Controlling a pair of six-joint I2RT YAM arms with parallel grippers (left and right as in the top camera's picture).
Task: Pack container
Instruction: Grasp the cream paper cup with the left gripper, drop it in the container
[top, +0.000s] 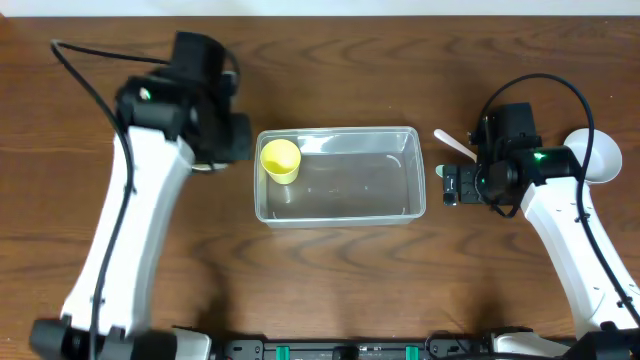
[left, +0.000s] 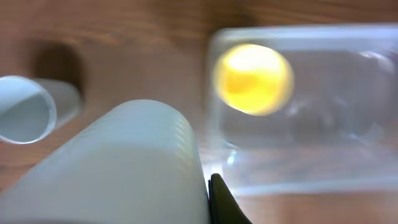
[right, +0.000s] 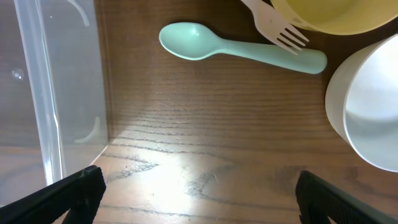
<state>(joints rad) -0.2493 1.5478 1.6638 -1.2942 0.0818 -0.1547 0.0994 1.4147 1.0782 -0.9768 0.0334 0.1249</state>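
Note:
My left gripper needs to move the pale white cup over the container's side next, then lower it on the near side of the yellow cup.
The clear plastic container (top: 340, 204) stands at the table's middle with a yellow cup (top: 280, 160) inside its left end. My left gripper (top: 232, 140) is just left of the container. In the left wrist view it is shut on a pale white cup (left: 124, 168), with one black finger (left: 221, 200) pressed to the cup's side. The container (left: 323, 155) and the yellow cup (left: 254, 79) show blurred beyond. My right gripper (top: 455, 185) is open and empty, just right of the container; its fingers (right: 199, 186) straddle bare wood beside the container wall (right: 43, 93).
A second pale cup (left: 25, 109) stands upright left of the container. Right of the container are a mint spoon (right: 236, 46), a white fork (right: 277, 28), a yellow bowl (right: 336, 15) and a white bowl (right: 367, 106), which also shows in the overhead view (top: 597, 155).

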